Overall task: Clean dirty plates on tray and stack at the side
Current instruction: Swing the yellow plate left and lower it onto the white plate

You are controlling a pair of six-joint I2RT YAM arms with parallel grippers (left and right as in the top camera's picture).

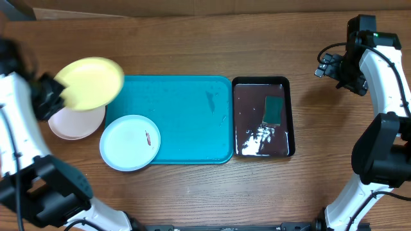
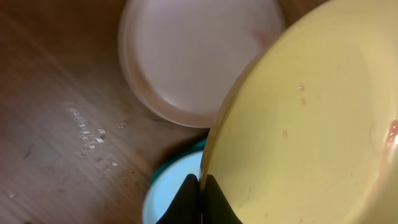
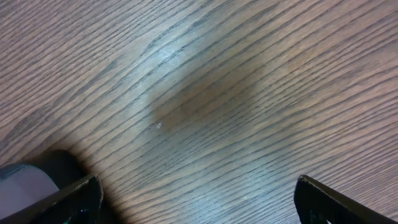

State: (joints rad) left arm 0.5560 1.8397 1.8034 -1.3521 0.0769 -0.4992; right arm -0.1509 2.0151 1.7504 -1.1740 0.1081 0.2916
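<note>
The left gripper needs to move back and down to release the yellow-green plate on top of the pale pink plate (image 1: 72,124), which is below that gripper and slightly back, beside the tray (image 1: 186,122).
My left gripper (image 1: 59,90) is shut on the rim of the yellow-green plate (image 1: 91,83) and holds it tilted above the table's left side; in the left wrist view the gripper (image 2: 201,186) pinches the yellow-green plate (image 2: 311,124). Below it the pale pink plate (image 1: 72,124) lies on the wood, also in the left wrist view (image 2: 193,56). The pale blue plate (image 1: 128,142) with a reddish speck sits on the front left corner of the turquoise tray (image 1: 186,122); its edge shows in the left wrist view (image 2: 171,193). My right gripper (image 1: 324,66) is open and empty at the far right, over bare wood in its own view (image 3: 199,199).
A glossy black pan (image 1: 262,117) with water and a green sponge (image 1: 274,109) stands right of the tray. Small shiny drops (image 2: 90,134) lie on the wood near the pale pink plate.
</note>
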